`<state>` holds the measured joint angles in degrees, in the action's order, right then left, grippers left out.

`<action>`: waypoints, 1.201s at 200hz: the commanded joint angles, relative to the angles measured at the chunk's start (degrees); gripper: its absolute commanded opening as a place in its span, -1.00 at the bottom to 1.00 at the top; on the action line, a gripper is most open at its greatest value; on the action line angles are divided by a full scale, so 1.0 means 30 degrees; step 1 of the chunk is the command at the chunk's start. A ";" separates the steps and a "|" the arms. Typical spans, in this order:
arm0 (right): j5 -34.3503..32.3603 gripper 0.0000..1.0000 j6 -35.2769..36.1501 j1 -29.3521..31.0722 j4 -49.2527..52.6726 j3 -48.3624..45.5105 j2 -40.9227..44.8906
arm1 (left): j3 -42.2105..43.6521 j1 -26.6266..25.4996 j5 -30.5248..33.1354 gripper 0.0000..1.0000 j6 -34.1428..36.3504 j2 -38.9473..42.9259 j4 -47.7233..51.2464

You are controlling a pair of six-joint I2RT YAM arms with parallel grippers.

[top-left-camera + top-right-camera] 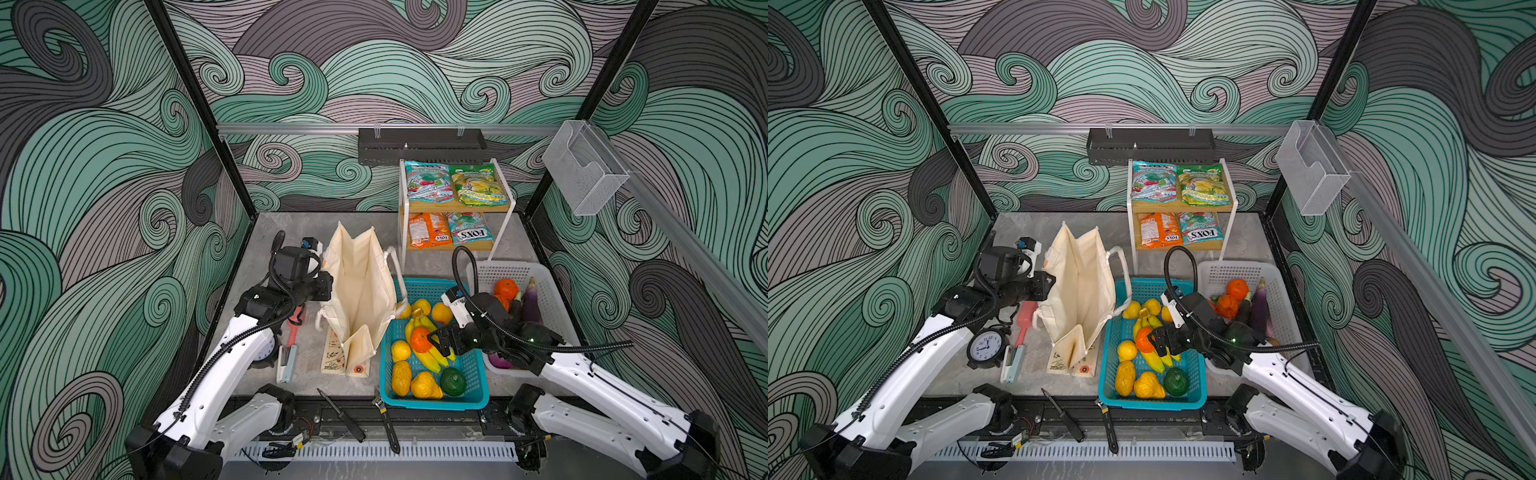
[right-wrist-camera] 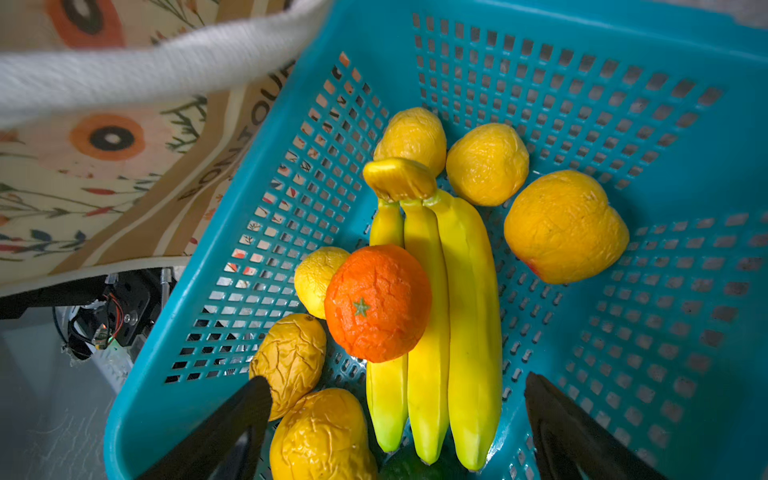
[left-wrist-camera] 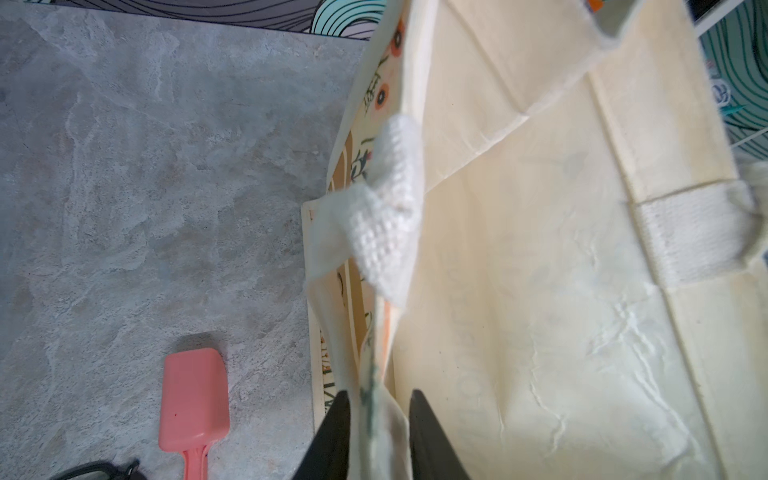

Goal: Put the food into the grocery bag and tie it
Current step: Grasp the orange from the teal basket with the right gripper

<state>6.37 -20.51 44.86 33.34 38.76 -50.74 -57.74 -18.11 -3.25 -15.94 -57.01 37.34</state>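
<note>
The orange (image 1: 420, 339) lies below on the bananas, so next my right gripper moves down into the teal basket (image 1: 432, 403). Its open fingers then come around that fruit.
The cream grocery bag (image 1: 361, 291) (image 3: 540, 249) stands open on the grey table. My left gripper (image 1: 330, 286) (image 3: 380, 395) is at its left rim, fingers shut on a fold of the rim fabric. My right gripper (image 1: 436, 338) (image 2: 399, 380) hangs open over the teal basket (image 1: 432, 403), straddling the banana bunch (image 2: 436, 311) without touching it. An orange (image 2: 376, 303) lies on the bananas, with a lemon (image 2: 316, 278) beside it. An eggplant (image 1: 532, 305) lies in the white basket (image 1: 507, 270). Teal-red (image 1: 428, 183) and green-yellow (image 1: 478, 185) snack packets lie on the shelf.
A white shelf rack (image 1: 401, 216) stands behind the baskets. A clock (image 1: 986, 347), pink spatula (image 3: 195, 403) and stapler (image 1: 286, 363) lie left of the bag. A knife (image 1: 340, 415) and wrench (image 1: 386, 424) lie at the front edge.
</note>
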 commanded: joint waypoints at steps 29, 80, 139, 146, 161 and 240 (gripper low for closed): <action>-0.0439 0.92 -0.1249 0.1281 -0.0696 -0.0574 0.0848 | -0.0452 0.0513 -0.0289 -0.58 0.0167 -0.0175 0.0343; -0.2243 0.90 -0.0669 0.2759 -0.1240 0.0582 -0.2337 | -0.0528 0.0490 0.0218 -0.72 0.0143 -0.0570 0.0819; -0.5352 0.76 -0.0731 0.3119 -0.2453 0.1982 -0.6466 | -0.0589 0.0507 -0.0173 -0.74 0.0016 -0.0734 0.0935; -0.5432 0.75 -0.0819 0.3122 -0.3031 0.1661 -0.6631 | -0.0667 0.0499 -0.0207 -0.74 0.0027 -0.0820 0.1009; -0.5449 0.70 -0.1195 0.3137 -0.3860 0.1228 -0.6926 | -0.0764 0.0540 -0.0200 -0.74 -0.0018 -0.0862 0.1128; -0.6405 0.56 -0.2850 0.4235 -0.5020 -0.0202 -0.7707 | -0.0509 0.0548 -0.0462 -0.69 -0.0228 -0.0449 0.0897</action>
<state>-9.61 -26.70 57.25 19.75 39.70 -73.87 -58.06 -16.88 -4.34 -16.08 -58.78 38.96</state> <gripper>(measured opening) 0.791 0.154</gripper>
